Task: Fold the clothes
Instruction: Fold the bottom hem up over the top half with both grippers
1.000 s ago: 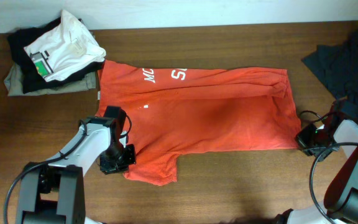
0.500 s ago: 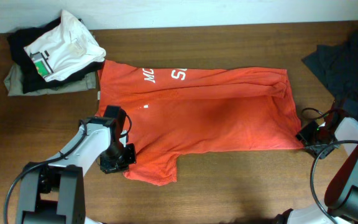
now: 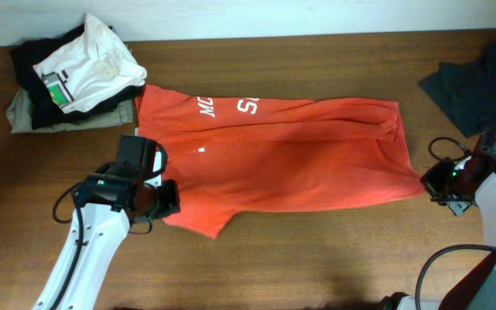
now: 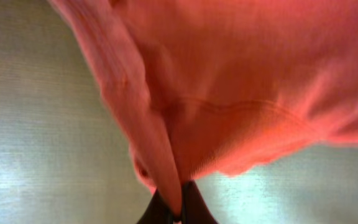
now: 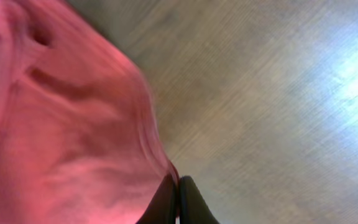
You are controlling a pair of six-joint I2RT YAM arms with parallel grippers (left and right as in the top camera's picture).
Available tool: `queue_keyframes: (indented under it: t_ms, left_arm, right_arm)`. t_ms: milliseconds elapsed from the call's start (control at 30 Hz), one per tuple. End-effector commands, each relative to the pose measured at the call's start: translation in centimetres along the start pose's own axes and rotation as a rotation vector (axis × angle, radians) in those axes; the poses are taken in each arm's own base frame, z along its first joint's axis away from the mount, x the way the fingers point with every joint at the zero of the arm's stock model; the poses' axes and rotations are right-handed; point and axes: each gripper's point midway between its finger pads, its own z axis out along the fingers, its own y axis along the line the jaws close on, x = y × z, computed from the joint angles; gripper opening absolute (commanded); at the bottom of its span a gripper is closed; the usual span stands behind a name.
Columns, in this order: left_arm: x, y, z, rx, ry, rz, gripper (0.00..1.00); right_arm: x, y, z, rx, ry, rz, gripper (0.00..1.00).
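The shirt's near half lies unfolded, so my left gripper will next carry the shirt's pinched edge outward, then down onto the shirt's end below the white lettering [image 3: 179, 138], and release it.
The red-orange T-shirt [image 3: 282, 164] lies across the middle of the table, white lettering near its far left edge. My left gripper [image 3: 160, 200] is shut on the shirt's near left edge by the sleeve; the left wrist view shows the cloth [image 4: 229, 93] pinched between the dark fingers [image 4: 178, 208] and hanging above the table. My right gripper [image 3: 430, 182] is shut on the shirt's near right corner; the right wrist view shows the fabric [image 5: 67, 124] clamped in the fingers [image 5: 178, 199]. Both held edges are lifted off the table.
A pile of clothes with a white shirt [image 3: 89, 65] on top sits at the far left corner. A dark garment [image 3: 480, 77] lies at the far right. Bare brown table [image 3: 317, 250] runs along the front.
Both grippers have lifted and moved outward with the shirt's near edge. The near left sleeve has risen and drawn in, and the shirt is pulled tauter.
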Motion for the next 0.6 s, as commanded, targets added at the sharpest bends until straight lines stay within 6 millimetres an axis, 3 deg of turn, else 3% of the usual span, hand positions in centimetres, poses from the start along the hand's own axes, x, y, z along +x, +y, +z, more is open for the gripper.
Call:
queue_keyframes:
  t_ms: [0, 67, 133, 267, 333, 500, 567]
  left_arm:
    - [-4.5, -0.1, -0.6, -0.012, -0.182, -0.007, 0.01]
    - [-7.9, 0.7, -1.3, -0.079, -0.33, -0.018, 0.01]
    - [-9.7, 1.5, -1.1, -0.129, -0.391, -0.033, 0.01]
    - [-12.7, 2.4, 2.2, -0.138, -0.423, -0.067, 0.01]
    - [-14.8, 2.7, 3.7, -0.147, -0.477, -0.081, 0.01]
    - [-19.4, 3.5, 6.1, -0.198, -0.643, -0.116, 0.01]
    - [-20.5, 4.5, 7.3, -0.206, -0.675, -0.137, 0.01]
  right_arm:
    - [-1.9, 2.6, -0.7, -0.116, -0.073, -0.026, 0.04]
    - [-3.7, 3.4, -1.0, -0.149, -0.147, -0.044, 0.04]
    - [-5.3, 4.2, -1.1, -0.174, -0.211, -0.088, 0.04]
    - [-7.3, 6.7, 0.3, -0.225, -0.284, -0.147, 0.04]
    - [-8.6, 9.8, 0.4, -0.285, -0.37, -0.214, 0.04]
    - [-10.0, 13.2, -0.2, -0.254, -0.533, -0.271, 0.04]
    - [-9.9, 14.2, 0.4, -0.254, -0.551, -0.29, 0.04]
